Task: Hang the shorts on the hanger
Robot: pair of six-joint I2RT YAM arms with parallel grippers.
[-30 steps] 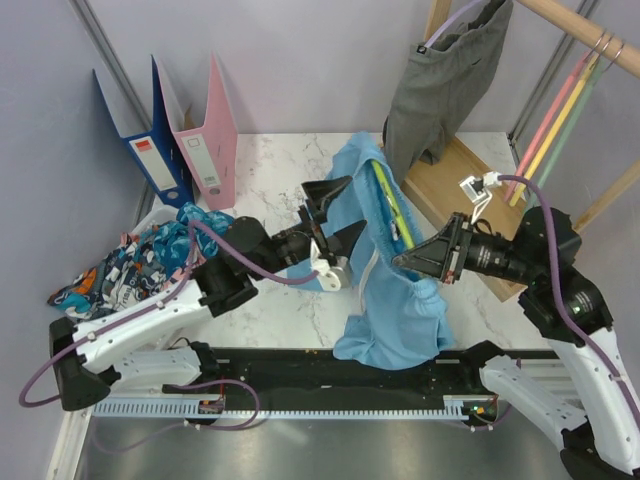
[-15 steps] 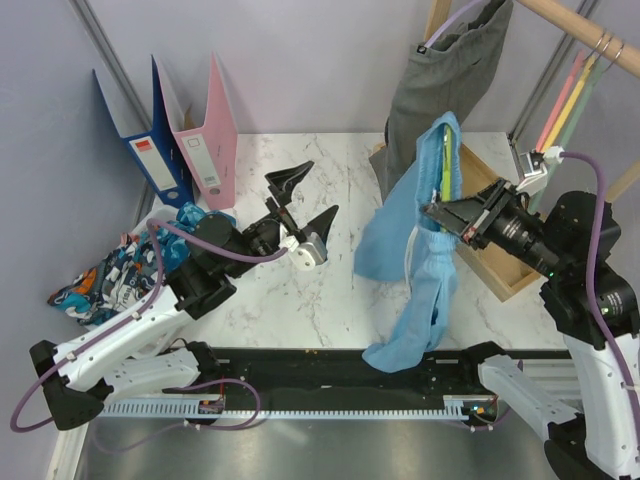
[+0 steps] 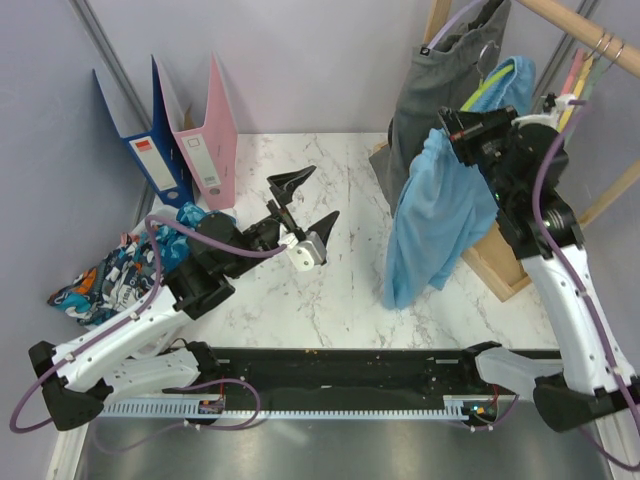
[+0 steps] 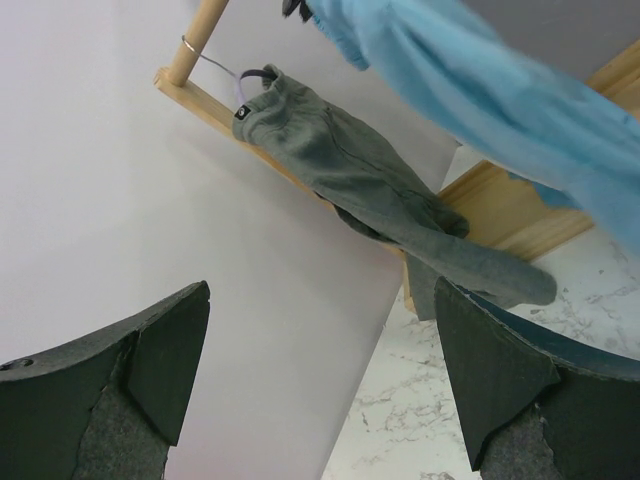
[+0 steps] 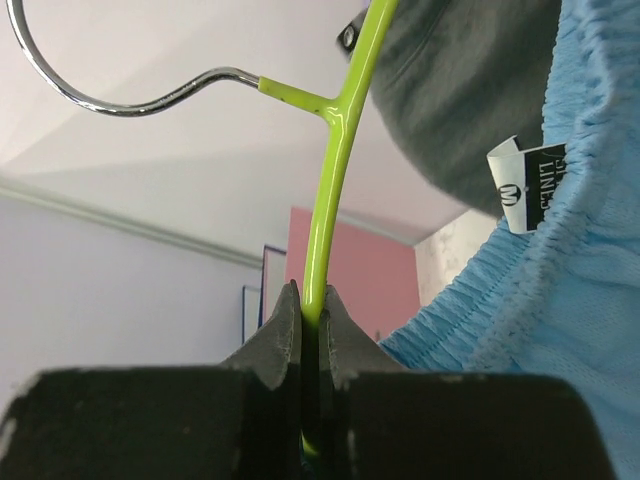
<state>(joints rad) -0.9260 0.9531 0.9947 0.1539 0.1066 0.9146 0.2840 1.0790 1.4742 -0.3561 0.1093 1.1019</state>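
Note:
The hanger goes outward with my right gripper next, hooks over the wooden bar (image 3: 590, 30) and is released, as the bar's far part (image 3: 544, 7) lies outward of the gripper.
The light blue shorts (image 3: 435, 215) hang draped over the lime green hanger (image 3: 487, 85), lifted high at the right, close to the wooden rail (image 3: 590, 30). My right gripper (image 3: 462, 128) is shut on the hanger's arm (image 5: 330, 190), below its metal hook (image 5: 110, 100); the shorts' waistband (image 5: 560, 260) shows beside it. My left gripper (image 3: 303, 200) is open and empty above the middle of the table, away from the shorts. In the left wrist view the shorts (image 4: 480, 90) cross the top right.
A grey garment (image 3: 445, 80) hangs from the wooden rail just behind the shorts, also in the left wrist view (image 4: 390, 200). Pink and yellow hangers (image 3: 575, 80) hang on the rail. Binders (image 3: 185, 140) stand at back left. Patterned clothes (image 3: 120, 265) lie left. A wooden base (image 3: 500, 260) sits right.
My right gripper has lifted the hanger and shorts off the table and up to the right toward the rail. My left gripper drew back left, open.

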